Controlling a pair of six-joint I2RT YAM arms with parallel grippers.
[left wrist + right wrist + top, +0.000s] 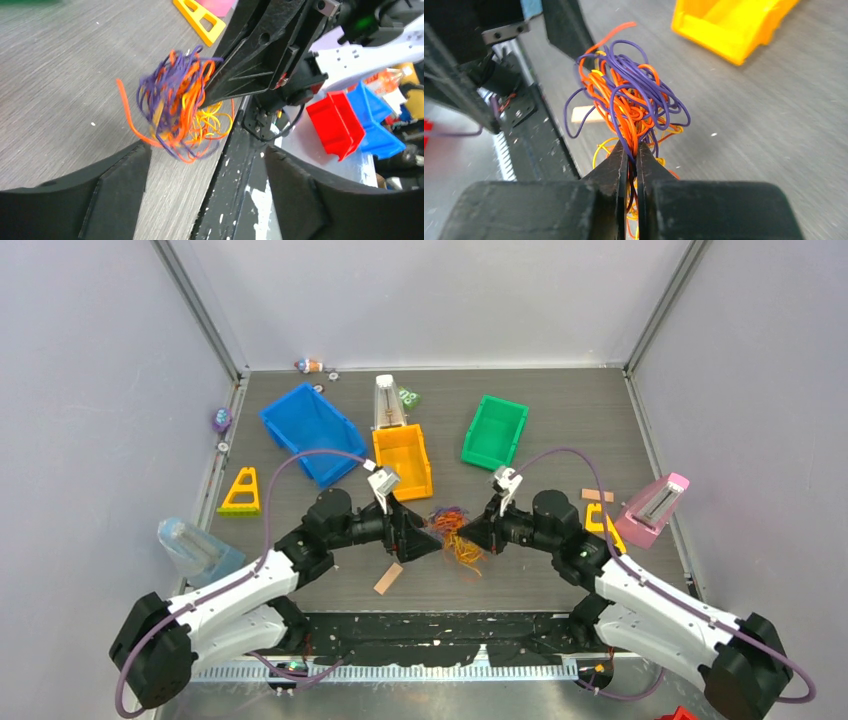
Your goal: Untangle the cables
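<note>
The open left gripper lies across the tangle [177, 102] from my right gripper. My left gripper will next close on the cables, and my right gripper will then pull to the right in the top view until they slip out of its closed fingers.
The cables [455, 528] are a small tangle of orange, purple and yellow loops at the table's middle, between both grippers. My right gripper [466, 529] is shut on the cables [629, 102]; strands run between its closed fingertips [621, 159] and the bunch hangs lifted above the table. In the left wrist view the tangle [177, 102] hangs off the right gripper's black fingers [235, 80]. My left gripper [432, 540] is open and empty, its fingers [120, 185] wide apart just beside the tangle.
A yellow bin [403, 460], a blue bin [308, 430] and a green bin [494, 430] stand behind the tangle. A small tan block [388, 578] lies near the front. A yellow triangle frame [241, 492] and a pink stand [654, 508] sit at the sides.
</note>
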